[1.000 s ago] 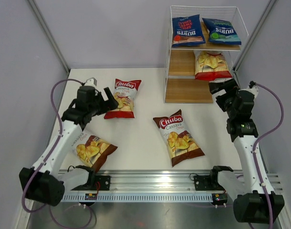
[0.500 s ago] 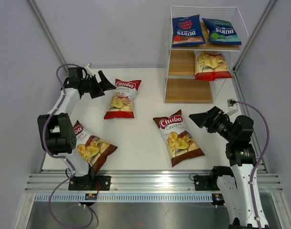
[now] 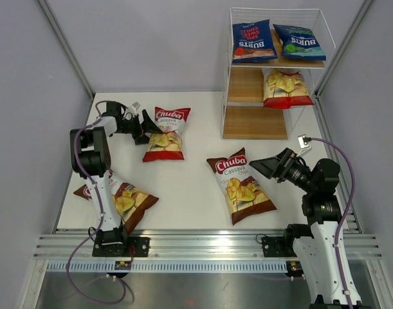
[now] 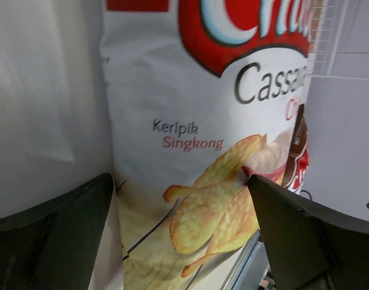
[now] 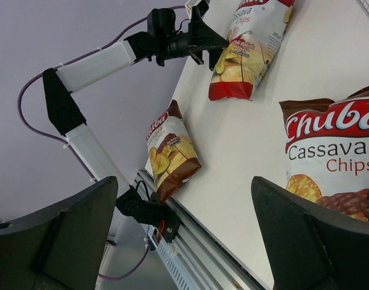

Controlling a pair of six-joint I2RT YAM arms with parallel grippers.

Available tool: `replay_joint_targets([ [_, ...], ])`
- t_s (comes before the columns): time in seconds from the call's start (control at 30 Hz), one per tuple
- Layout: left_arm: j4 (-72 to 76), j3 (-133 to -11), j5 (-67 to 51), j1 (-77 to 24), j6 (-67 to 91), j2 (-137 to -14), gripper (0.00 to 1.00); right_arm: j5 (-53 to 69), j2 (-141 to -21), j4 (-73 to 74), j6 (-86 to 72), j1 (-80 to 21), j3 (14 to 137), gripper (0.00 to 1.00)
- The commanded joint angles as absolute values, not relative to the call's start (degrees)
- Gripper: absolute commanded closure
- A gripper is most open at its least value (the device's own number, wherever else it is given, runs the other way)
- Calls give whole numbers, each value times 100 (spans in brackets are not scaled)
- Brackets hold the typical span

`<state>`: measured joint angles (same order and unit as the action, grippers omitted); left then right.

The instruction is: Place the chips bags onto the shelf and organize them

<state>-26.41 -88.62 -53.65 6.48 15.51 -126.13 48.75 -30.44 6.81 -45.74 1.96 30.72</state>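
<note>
The side edge of the red-and-white Chuba bag lies between my fingers, so next I will nudge my left gripper to the right in the top view and close on it.
Two dark-blue Burts bags (image 3: 253, 40) (image 3: 300, 41) lie on the top tier of the white wire shelf (image 3: 229, 77), and a red-and-white chips bag (image 3: 287, 88) lies on its middle tier. On the table lie a red-and-white Chuba bag (image 3: 165, 133) (image 4: 202, 121), a brown Chuba bag (image 3: 241, 187) (image 5: 335, 163) in the middle, and another brown bag (image 3: 122, 198) (image 5: 172, 154) at the front left. My left gripper (image 3: 148, 127) (image 4: 181, 241) is open at the left edge of the red-and-white bag. Just right of the middle brown bag, my right gripper (image 3: 259, 167) (image 5: 181, 235) hangs open and empty.
The shelf's bottom tier (image 3: 254, 122) is bare wood. Grey walls close in the table on the left, back and right. A metal rail (image 3: 196, 248) with both arm bases runs along the near edge. The left arm (image 5: 99, 60) shows in the right wrist view.
The right arm has drawn back from the shelf and swung down and left to the middle brown bag. The left arm has folded upright, its gripper circling back to the red-and-white bag's edge.
</note>
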Motion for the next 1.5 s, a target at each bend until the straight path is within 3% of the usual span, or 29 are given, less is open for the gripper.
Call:
replay_joint_targets([
  [0.0,-1786,-8719,-6169,598,1871,-12753,1,5106,-3032,211,-4746,149,3076,1],
  [0.17,-1294,-8360,-6012,457,2214,-12850,3,5150,-3024,-121,-4974,149,2980,1],
  [0.33,920,-7288,-5267,439,3804,-12376,22,5089,-2971,-175,-5045,149,2936,1],
  [0.43,2037,-6567,-4775,334,4437,-11973,24,5124,-2988,-272,-5142,149,2883,1],
  [0.53,2828,-6083,-4326,185,4894,-11656,34,5115,-3015,-316,-5150,149,2813,1],
  [0.57,3326,-5812,-4115,98,5183,-11585,46,5115,-3015,-360,-5194,149,2786,1],
  [0.6,3514,-5705,-4000,62,5316,-11523,51,5124,-3015,-395,-5229,149,2769,0],
  [0.8,4858,-5133,-3516,-123,6204,-11400,69,5168,-2989,-466,-5335,149,2716,1],
  [1.0,5824,-4413,-3095,-158,6714,-10970,76,5106,-3014,-632,-5422,149,2523,0],
  [1.17,6748,-3623,-2673,-298,7363,-10372,79,5186,-3611,-2046,-6178,71,2005,1],
  [1.27,7152,-3271,-2304,-430,7741,-9872,79,4932,-4086,-2618,-6231,-411,1969,1],
  [1.47,7427,-2392,-1539,-781,8173,-8652,79,3087,-4438,-3497,-6441,-1915,1741,1],
])
